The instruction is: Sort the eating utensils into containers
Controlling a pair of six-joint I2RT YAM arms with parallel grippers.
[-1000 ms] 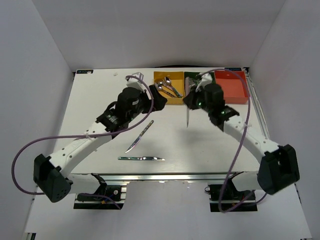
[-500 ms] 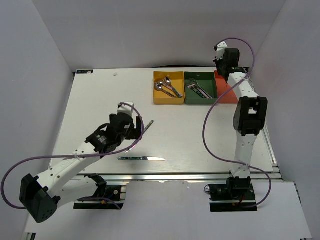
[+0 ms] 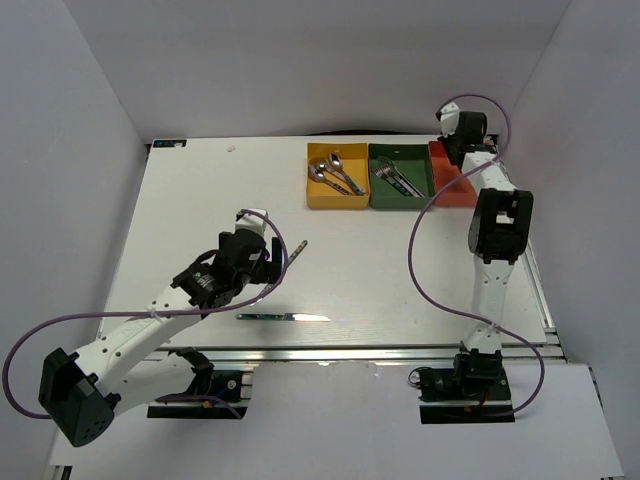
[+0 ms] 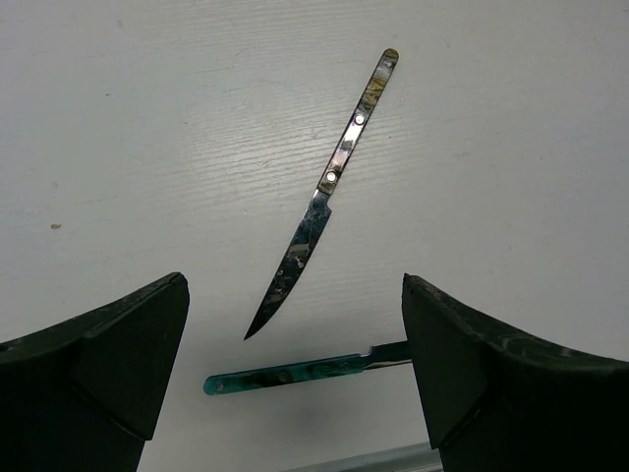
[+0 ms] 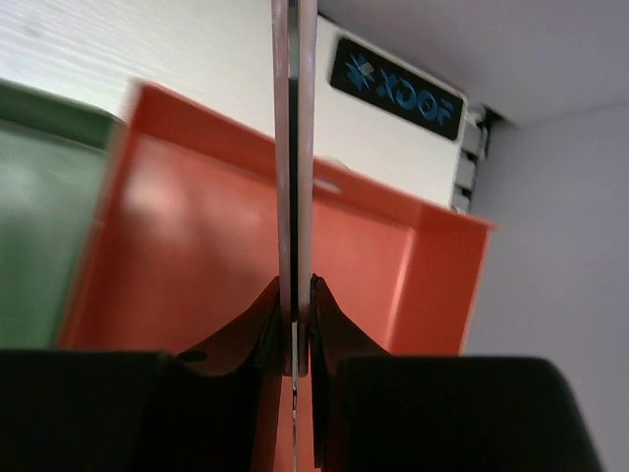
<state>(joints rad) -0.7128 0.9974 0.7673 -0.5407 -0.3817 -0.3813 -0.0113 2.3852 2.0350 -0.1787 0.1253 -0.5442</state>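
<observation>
The knife's dark patterned handle point(image 3: 300, 248) lies below and outward of the open fingers, so the robot's left gripper will move outward and down onto it.
My left gripper point(image 3: 270, 266) is open and empty and hovers above two knives on the white table. In the left wrist view the gripper point(image 4: 295, 287) frames a knife with a dark patterned handle point(image 4: 329, 182) and a teal-handled knife point(image 4: 295, 372) lying below it. Both knives show from above, the dark patterned one point(image 3: 297, 246) and the teal one point(image 3: 283, 317). My right gripper point(image 3: 455, 152) is at the back right, shut on a knife point(image 5: 293, 147) seen edge-on above the red-orange bin point(image 5: 197, 236).
The yellow bin point(image 3: 318, 200) holds spoons point(image 3: 335, 172). The dark green bin point(image 3: 385, 200) holds forks point(image 3: 397, 178). The red-orange bin point(image 3: 448, 178) is partly hidden by the right arm. The bins sit in a row at the table's back edge, close to the right wall.
The right arm carried its knife from mid-table to above the red-orange bin. The left arm pulled back from the yellow bin to over the two knives, then barely moved.
</observation>
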